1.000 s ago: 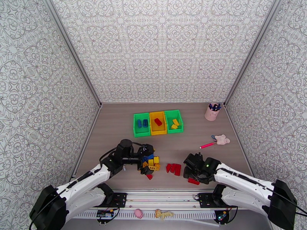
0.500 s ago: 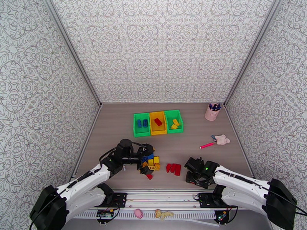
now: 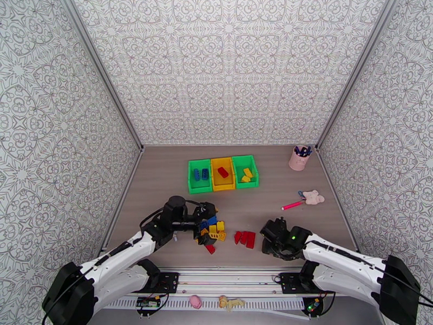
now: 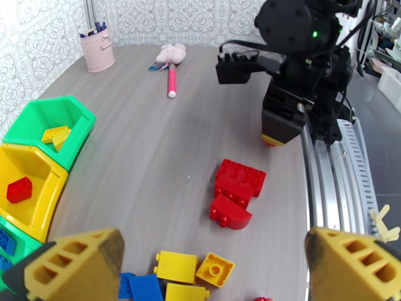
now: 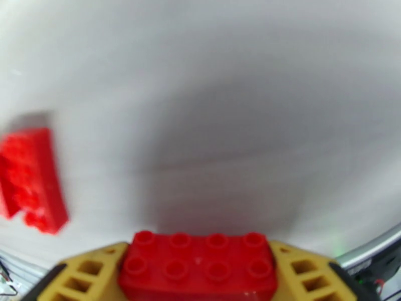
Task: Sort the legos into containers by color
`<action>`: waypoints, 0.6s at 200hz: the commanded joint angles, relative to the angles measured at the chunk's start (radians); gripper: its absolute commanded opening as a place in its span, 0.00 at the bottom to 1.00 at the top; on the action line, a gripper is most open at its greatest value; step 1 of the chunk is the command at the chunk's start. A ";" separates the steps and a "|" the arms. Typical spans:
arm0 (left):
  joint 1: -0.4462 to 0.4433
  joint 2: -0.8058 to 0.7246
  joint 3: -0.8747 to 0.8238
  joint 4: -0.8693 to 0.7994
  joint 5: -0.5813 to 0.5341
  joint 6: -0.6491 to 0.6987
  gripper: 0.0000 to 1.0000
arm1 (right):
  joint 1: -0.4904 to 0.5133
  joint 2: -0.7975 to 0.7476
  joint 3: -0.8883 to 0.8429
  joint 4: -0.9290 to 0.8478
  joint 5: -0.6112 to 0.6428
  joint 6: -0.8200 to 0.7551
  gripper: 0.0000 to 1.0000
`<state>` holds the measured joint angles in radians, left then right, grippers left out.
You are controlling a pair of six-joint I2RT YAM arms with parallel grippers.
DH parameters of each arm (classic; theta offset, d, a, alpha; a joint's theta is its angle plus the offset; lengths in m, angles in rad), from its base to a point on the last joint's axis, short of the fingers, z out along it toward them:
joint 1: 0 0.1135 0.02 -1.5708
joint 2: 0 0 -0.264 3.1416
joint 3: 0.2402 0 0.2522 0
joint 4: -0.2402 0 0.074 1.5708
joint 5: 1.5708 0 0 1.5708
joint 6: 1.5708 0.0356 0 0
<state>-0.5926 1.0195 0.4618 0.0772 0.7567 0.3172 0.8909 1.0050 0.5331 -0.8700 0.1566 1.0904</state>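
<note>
My right gripper holds the red lego and should next lift it and carry it outward over the yellow container to release it, since a red lego is already there.
Three joined containers sit mid-table: a green one [image 3: 199,176] with blue legos, a yellow one [image 3: 223,173] with a red lego, and a green one [image 3: 245,170] with yellow legos. A pile of blue and yellow legos [image 3: 212,229] lies under my left gripper [image 3: 207,229], whose fingers [image 4: 75,264] stand wide open around nothing. Loose red legos [image 3: 244,238] lie just right of the pile, also seen as red legos [image 4: 236,189] from the left wrist. Near the front edge, my right gripper [image 3: 273,244] is shut on a red lego [image 5: 198,257] held between its yellow fingers [image 5: 85,274].
A pink pen cup [image 3: 299,157] stands at the back right. A pink toy figure [image 3: 313,198] and a pink pen [image 3: 293,205] lie on the right side. The metal rail [image 3: 233,277] runs along the near edge, in front of both grippers.
My right gripper has closed on the red lego that lay by the front edge; that lego is off the table spot. The left arm has hardly moved.
</note>
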 commanded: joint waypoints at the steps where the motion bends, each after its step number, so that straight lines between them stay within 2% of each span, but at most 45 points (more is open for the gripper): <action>1: 0.008 -0.014 0.012 0.015 -0.027 -0.039 1.00 | -0.016 0.007 0.068 0.111 0.101 -0.077 0.57; 37: -0.011 -0.101 -0.018 0.004 -0.122 -0.075 1.00 | -0.066 0.083 0.116 0.296 0.114 -0.213 0.57; 70: -0.045 -0.162 -0.012 -0.033 -0.239 -0.106 1.00 | -0.120 0.205 0.240 0.391 0.113 -0.399 0.56; 120: -0.043 -0.193 -0.008 -0.041 -0.356 -0.194 1.00 | -0.179 0.392 0.407 0.596 0.086 -0.638 0.56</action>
<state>-0.6323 0.8406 0.4534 0.0582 0.4919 0.1844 0.7418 1.3334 0.8665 -0.4267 0.2501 0.6140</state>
